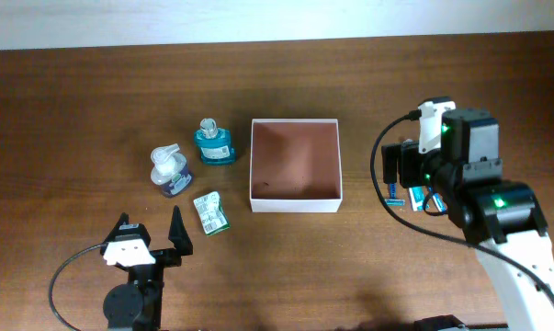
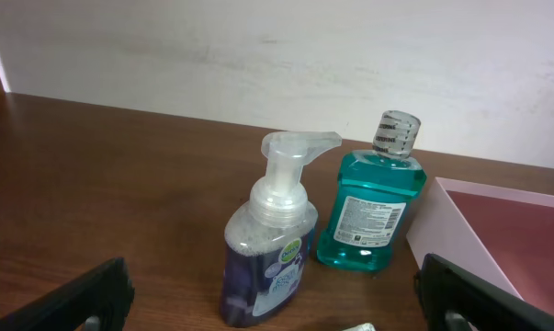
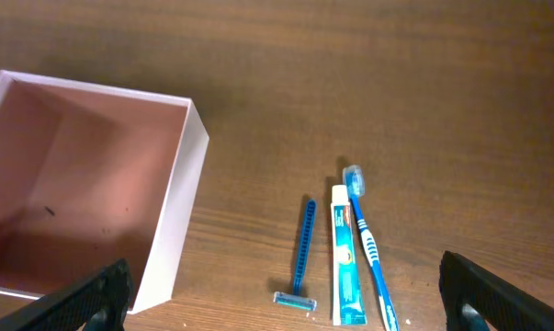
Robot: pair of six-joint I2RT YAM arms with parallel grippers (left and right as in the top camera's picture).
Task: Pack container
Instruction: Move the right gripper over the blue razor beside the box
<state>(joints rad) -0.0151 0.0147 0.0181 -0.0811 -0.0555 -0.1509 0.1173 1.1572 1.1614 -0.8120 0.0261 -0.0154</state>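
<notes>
The right gripper lowers over the razor next, then narrows its wide-open fingers to straddle the blue handle (image 1: 391, 189) (image 3: 304, 246), because the toothpaste tube lies close alongside.
The container (image 1: 295, 205) is a square white-walled box with a pinkish-brown inside, standing empty at mid-table. To its left stand a teal bottle (image 1: 214, 143) and a purple pump soap bottle (image 1: 170, 173), with a green-white packet (image 1: 210, 211) lying nearer the front. My left gripper (image 1: 151, 234) is open at the front left, short of the packet, and faces the soap bottle (image 2: 267, 257) and the teal bottle (image 2: 373, 207). My right gripper (image 3: 293, 313) hangs open above a blue razor (image 3: 301, 248), a toothpaste tube (image 3: 345, 267) and a toothbrush (image 3: 368, 248), all lying right of the container's wall (image 3: 180, 211).
The dark wooden table runs to a pale wall at the back. The right arm's base and cable (image 1: 384, 175) take up the right front corner. The razor (image 1: 393, 195) and toothpaste (image 1: 414, 198) lie partly under the right arm in the overhead view.
</notes>
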